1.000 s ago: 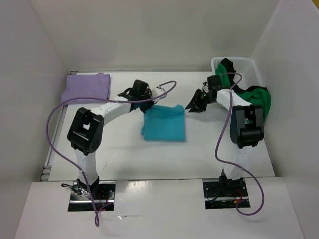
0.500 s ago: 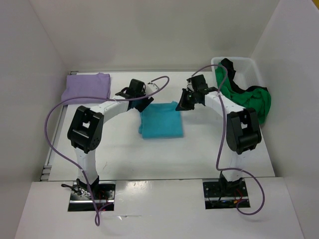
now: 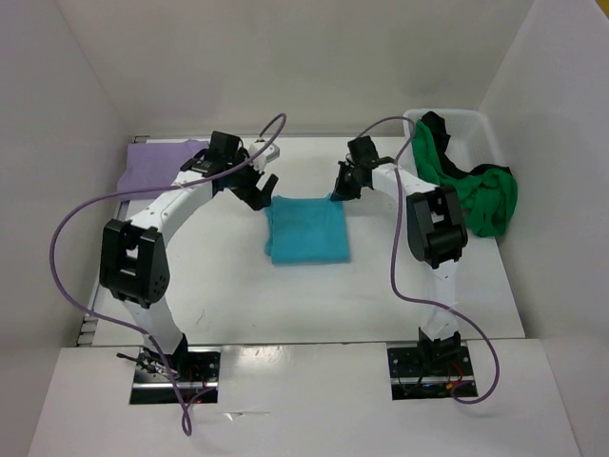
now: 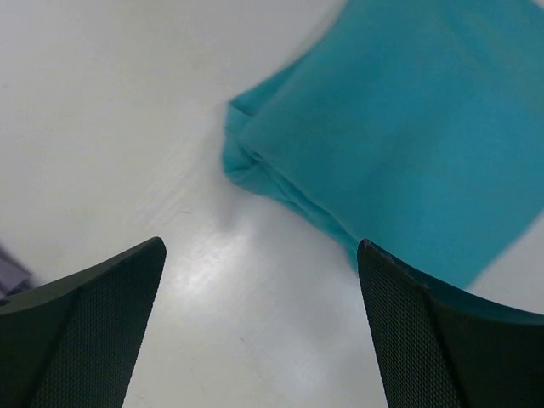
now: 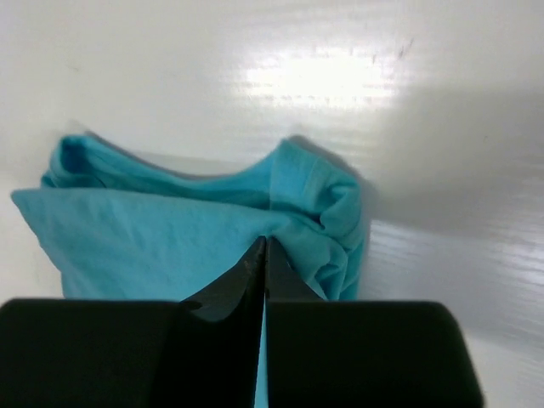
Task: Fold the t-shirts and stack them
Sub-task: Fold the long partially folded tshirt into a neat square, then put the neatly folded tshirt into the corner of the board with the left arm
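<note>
Next, my left gripper moves back and down onto the turquoise t-shirt's edge (image 3: 272,231) (image 4: 347,219) nearest the lavender one, since that edge lies below and back from it.
A folded turquoise t-shirt (image 3: 306,230) lies flat mid-table. My left gripper (image 3: 262,190) hovers open just off its far left corner (image 4: 242,157) and holds nothing; in the left wrist view its fingers (image 4: 93,323) frame bare table. My right gripper (image 3: 338,188) is shut at the far right corner, and cloth (image 5: 170,246) puckers toward its tips (image 5: 262,244). A folded lavender t-shirt (image 3: 157,164) lies at the far left, partly behind my left arm. The green t-shirt (image 3: 487,198) hangs over the bin's edge, and the black t-shirt (image 3: 434,125) lies inside it.
The white plastic bin (image 3: 471,119) stands at the far right against the wall. White walls close the table on three sides. Purple cables loop above both arms.
The left gripper opened and drew back left off the turquoise shirt's corner. The right gripper swung left to the shirt's far right corner and shut. The shirt slid slightly left.
</note>
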